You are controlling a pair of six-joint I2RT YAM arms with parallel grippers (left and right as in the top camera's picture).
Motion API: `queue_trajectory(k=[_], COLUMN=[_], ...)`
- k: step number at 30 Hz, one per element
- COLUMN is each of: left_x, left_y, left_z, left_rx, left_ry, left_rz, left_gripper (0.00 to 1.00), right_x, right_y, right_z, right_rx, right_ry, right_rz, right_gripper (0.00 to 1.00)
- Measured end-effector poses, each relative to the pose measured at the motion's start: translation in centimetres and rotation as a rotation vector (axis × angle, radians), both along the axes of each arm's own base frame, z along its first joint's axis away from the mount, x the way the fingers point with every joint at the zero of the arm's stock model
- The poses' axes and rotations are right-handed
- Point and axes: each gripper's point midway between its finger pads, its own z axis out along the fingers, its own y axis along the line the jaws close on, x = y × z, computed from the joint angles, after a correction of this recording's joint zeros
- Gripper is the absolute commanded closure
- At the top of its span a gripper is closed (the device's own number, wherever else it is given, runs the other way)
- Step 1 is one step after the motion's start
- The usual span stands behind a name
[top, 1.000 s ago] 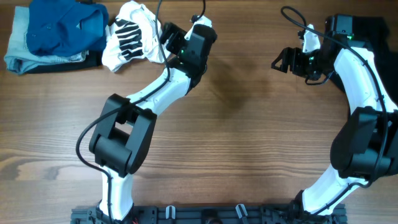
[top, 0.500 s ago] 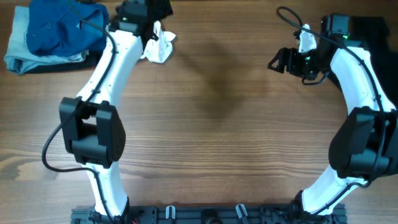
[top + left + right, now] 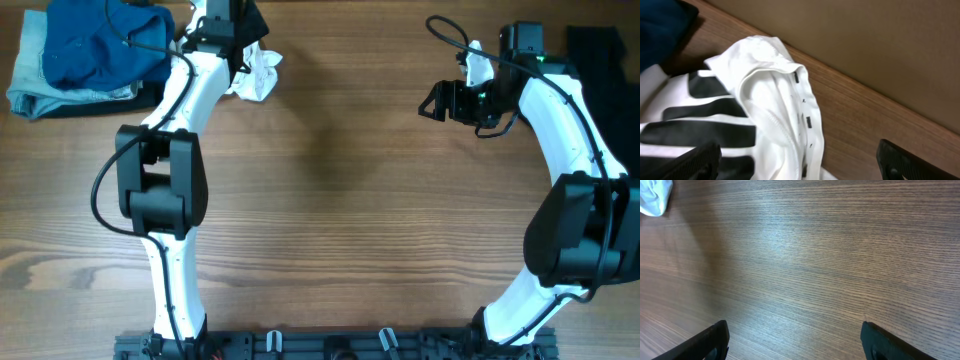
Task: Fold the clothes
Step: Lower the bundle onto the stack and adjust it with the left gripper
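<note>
Next, my left gripper comes down onto the shirt's white collar (image 3: pixel 789 141) beside the white edge with black marks, below its open fingers, because loose folds bunch up there.
The white shirt with black stripes (image 3: pixel 257 72) lies crumpled at the table's back left. It takes up the left half of the left wrist view (image 3: pixel 755 100), with its buttoned placket showing. My left gripper (image 3: pixel 240 25) (image 3: pixel 800 167) is open right over it, one finger on each side and nothing clamped. My right gripper (image 3: pixel 440 100) (image 3: pixel 800 340) is open and empty above bare wood at the back right. A corner of the white shirt shows at the top left of the right wrist view (image 3: pixel 652 195). A black garment (image 3: pixel 610 60) lies at the far right edge, behind the right arm.
A pile of blue and light-blue clothes (image 3: pixel 85 50) sits in the back left corner, next to the shirt; its dark blue edge shows in the left wrist view (image 3: pixel 660 25). The table's back edge and a brown wall (image 3: pixel 865 45) run just behind the shirt.
My left arm has swung a little to the left and back and now covers much of the shirt. My right gripper has drifted a little to the left.
</note>
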Motion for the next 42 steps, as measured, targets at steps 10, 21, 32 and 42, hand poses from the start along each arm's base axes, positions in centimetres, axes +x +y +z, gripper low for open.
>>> queue_trajectory(k=[10,21,32,42], left_x=[-0.1,-3.1,-9.7,-9.9], left_y=[-0.4,-1.2,-1.0,0.3], left_z=[-6.3,-8.8,-10.1,-10.1], left_rx=[0.012,0.11,0.283,0.362], left_ry=[0.084,0.273,0.59,0.615], left_rz=[-0.005,-0.09,-0.305,-0.324], left_gripper=[0.0,0.0,0.0,0.92], right_x=[0.0,0.2,0.5,0.5], right_y=[0.0,0.0,0.0,0.0], right_z=[0.0,0.1,0.1,0.1], right_rx=[0.0,-0.001,-0.001,-0.002], right_ry=[-0.002,-0.009,-0.021,-0.025], right_rz=[0.0,0.0,0.0,0.0], right_gripper=[0.15,0.15,0.15,0.15])
